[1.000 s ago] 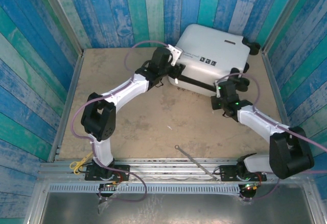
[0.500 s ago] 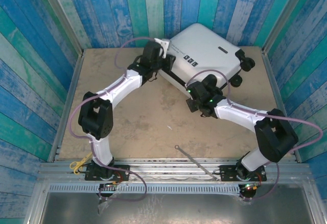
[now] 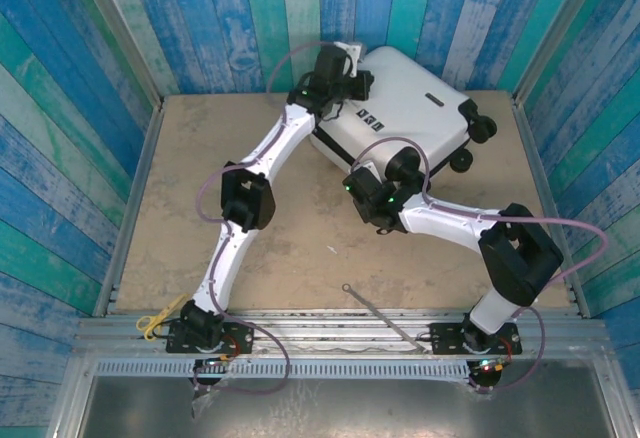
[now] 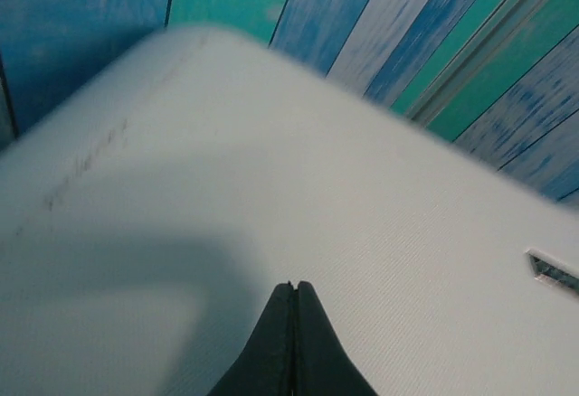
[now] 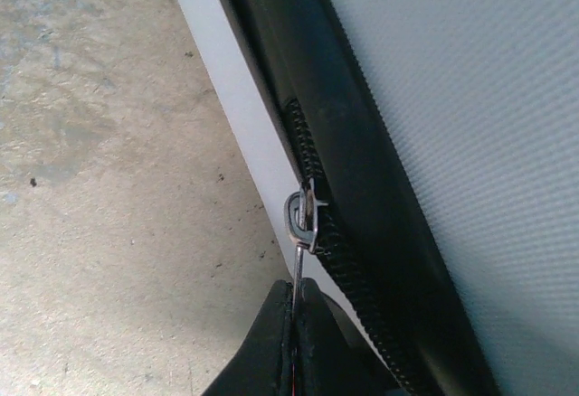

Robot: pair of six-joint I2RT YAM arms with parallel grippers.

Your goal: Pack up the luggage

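Note:
Teeth run on past the metal pull (image 5: pixel 302 224), so my right gripper will next draw it along the black zipper track toward the suitcase's near corner and release it.
The luggage (image 3: pixel 415 98) is a white hard-shell suitcase lying closed at the back of the table, wheels (image 3: pixel 478 130) to the right. My left gripper (image 3: pixel 347 58) is shut, empty, its tips (image 4: pixel 294 285) close over the white shell (image 4: pixel 362 179) near the far left corner. My right gripper (image 3: pixel 356 180) is at the suitcase's near left edge. In the right wrist view it (image 5: pixel 297 284) is shut on the metal zipper pull (image 5: pixel 302 224), which hangs from the black zipper track (image 5: pixel 339 242) between the white shell halves (image 5: pixel 470 98).
A thin metal rod (image 3: pixel 380 314) lies on the table (image 3: pixel 250 218) near the front edge. A yellow item (image 3: pixel 152 320) sits by the left arm's base. Blue and green plank walls (image 3: pixel 80 108) close in the table on three sides.
My left gripper has shut and reached further back onto the shell's far left corner. My right gripper slid left along the suitcase's near edge with the zipper pull. The suitcase turned slightly.

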